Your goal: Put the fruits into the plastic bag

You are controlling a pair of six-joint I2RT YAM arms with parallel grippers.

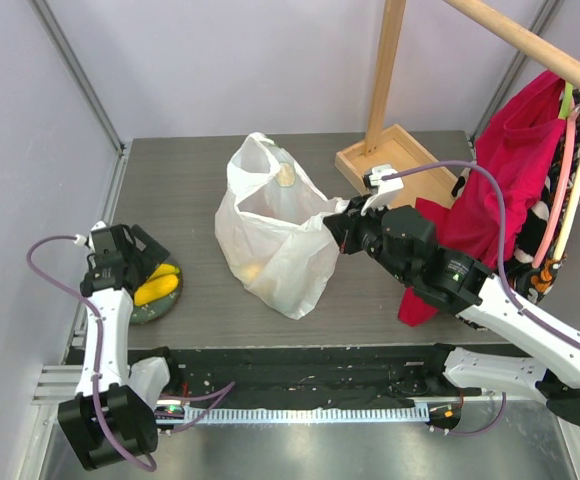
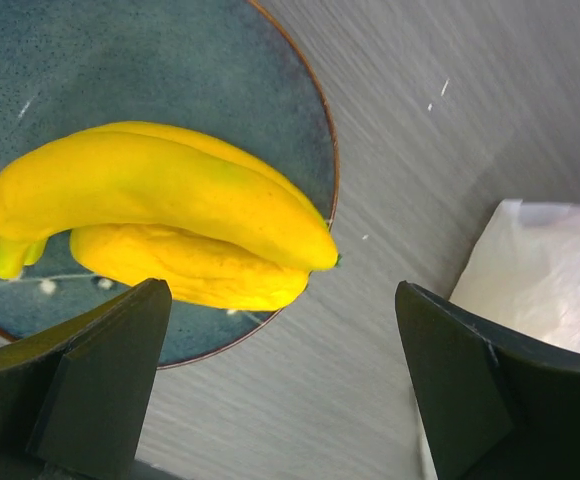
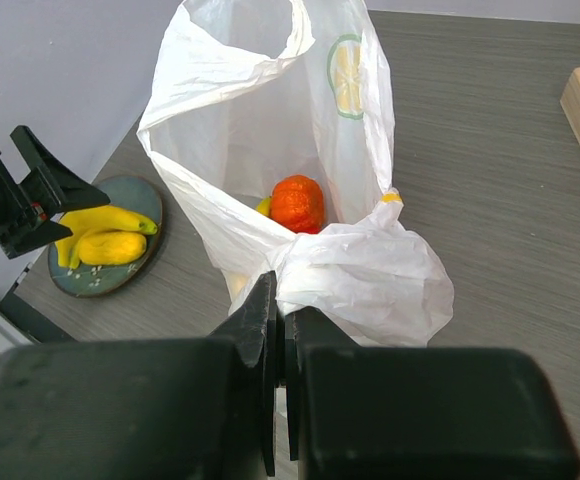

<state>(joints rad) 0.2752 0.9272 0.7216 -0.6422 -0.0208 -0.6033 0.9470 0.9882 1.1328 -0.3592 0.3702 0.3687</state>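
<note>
The yellow banana bunch's bag-facing tip (image 1: 173, 268) (image 2: 305, 237) reaches the plate's rim below my open fingers, so I should lower my left gripper around that tip and close it.
The yellow banana bunch (image 2: 160, 225) lies on a round grey-blue plate (image 2: 140, 60), also seen in the top view (image 1: 157, 285) and the right wrist view (image 3: 105, 235). My left gripper (image 2: 280, 385) is open and empty just above the plate's edge, beside the bananas. The white plastic bag (image 1: 270, 235) with a lemon print stands in the middle of the table. My right gripper (image 3: 282, 325) is shut on the bag's rim and holds its mouth open. Inside the bag lie an orange fruit (image 3: 298, 203) and a bit of a yellow one.
A red cloth (image 1: 505, 175) hangs on a wooden rack at the right, with its wooden base tray (image 1: 395, 160) to the right of the bag. A black strip runs along the table's near edge. The plate (image 1: 170, 302) sits close to the table's left edge.
</note>
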